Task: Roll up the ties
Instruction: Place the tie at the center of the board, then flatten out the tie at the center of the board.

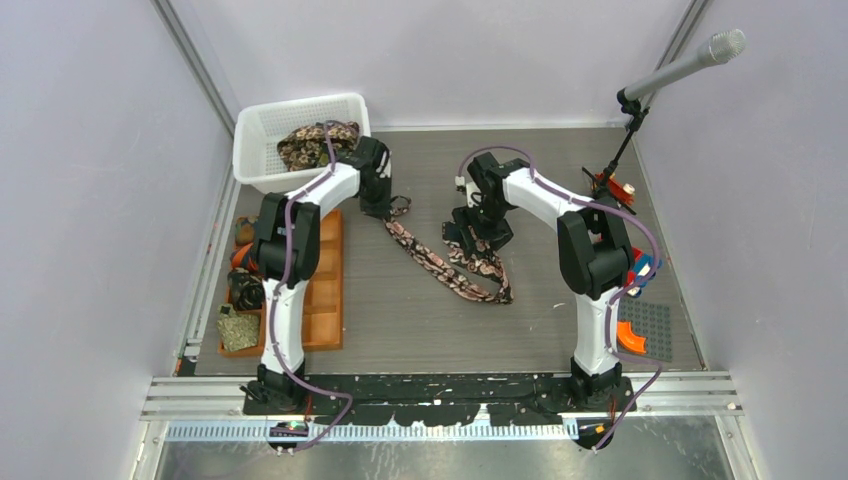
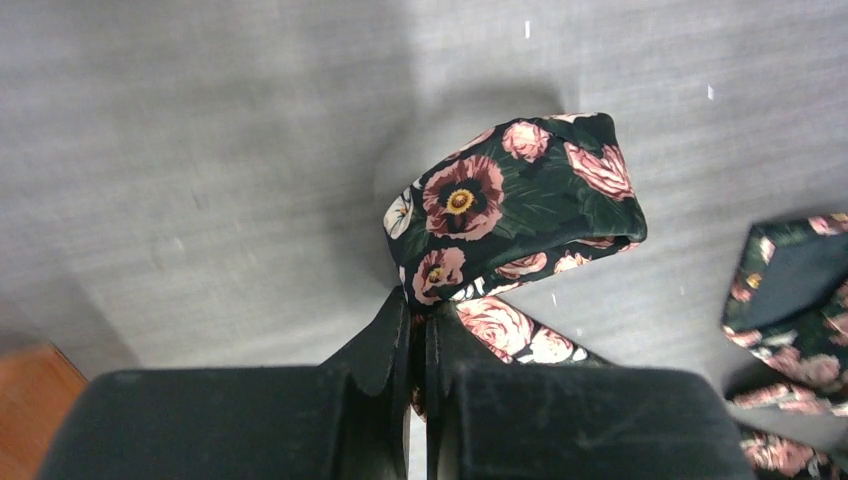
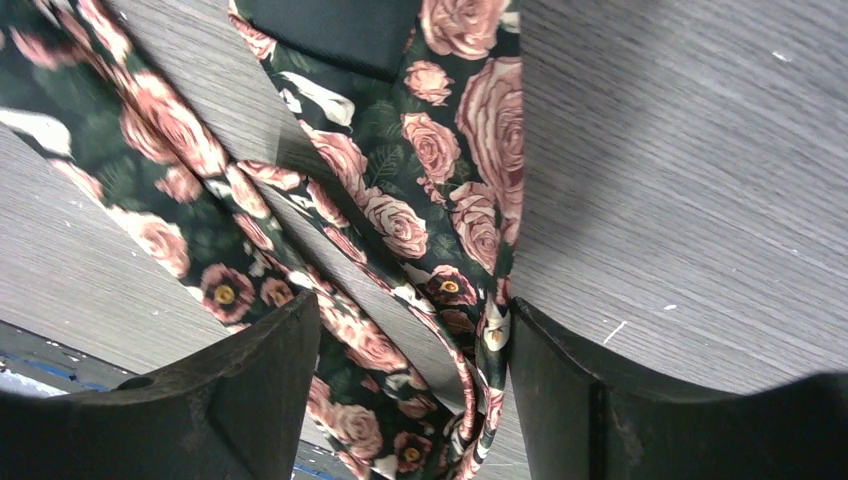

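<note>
The black tie bends sharply between both grippers, so my left gripper should next go back over the bare tabletop point(image 1: 370, 305) beside the orange tray and release the held end.
A black tie with pink-cream flowers point(image 1: 440, 265) lies in a slant across the grey table, from my left gripper down to the right. My left gripper point(image 2: 420, 315) is shut on one end of this tie, and the end curls over into a small loop point(image 2: 520, 195) just beyond the fingertips. My right gripper point(image 3: 410, 385) stands open over the tie's other part, with two folds of the tie point(image 3: 400, 230) lying between its fingers. The right finger point(image 3: 570, 390) touches the tie's edge. More ties point(image 1: 305, 145), brown patterned, lie heaped in the basket.
A white mesh basket point(image 1: 250, 150) stands at the back left. An orange compartment tray point(image 1: 325, 300) lies along the left side, with rolled ties point(image 1: 238, 328) in its compartments. A microphone stand point(image 1: 640, 110) rises at the back right. A grey studded plate point(image 1: 650, 325) lies at the right.
</note>
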Motion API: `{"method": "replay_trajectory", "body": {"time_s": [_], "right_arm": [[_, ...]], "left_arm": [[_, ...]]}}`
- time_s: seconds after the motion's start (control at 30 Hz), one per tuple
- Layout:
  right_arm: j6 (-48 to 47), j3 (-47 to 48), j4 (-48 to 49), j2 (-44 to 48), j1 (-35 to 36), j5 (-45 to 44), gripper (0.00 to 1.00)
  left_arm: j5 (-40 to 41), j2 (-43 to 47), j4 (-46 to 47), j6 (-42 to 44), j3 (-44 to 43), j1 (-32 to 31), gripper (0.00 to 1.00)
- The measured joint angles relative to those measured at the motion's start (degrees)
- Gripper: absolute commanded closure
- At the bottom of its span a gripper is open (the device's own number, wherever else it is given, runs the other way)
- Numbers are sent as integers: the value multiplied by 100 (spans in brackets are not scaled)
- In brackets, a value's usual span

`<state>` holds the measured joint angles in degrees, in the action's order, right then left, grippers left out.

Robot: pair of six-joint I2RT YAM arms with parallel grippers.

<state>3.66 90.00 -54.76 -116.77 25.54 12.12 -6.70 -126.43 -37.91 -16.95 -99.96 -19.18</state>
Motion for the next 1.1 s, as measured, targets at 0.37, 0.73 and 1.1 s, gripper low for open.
{"method": "replay_trajectory", "body": {"time_s": [0.37,0.73,1.1], "right_arm": [[-127,-68,-7,0,116,92,31],[-258,-363,-227,-190,584,-232,47],[-278,-581,-166,-68,682,-352,100]], "left_arm": [[-162,1655,190,-1123,1834,-164,100],[-302,1937,317,-1425,2284,-164,100],[-343,2446,380,-1523,2546,-164,100]]}}
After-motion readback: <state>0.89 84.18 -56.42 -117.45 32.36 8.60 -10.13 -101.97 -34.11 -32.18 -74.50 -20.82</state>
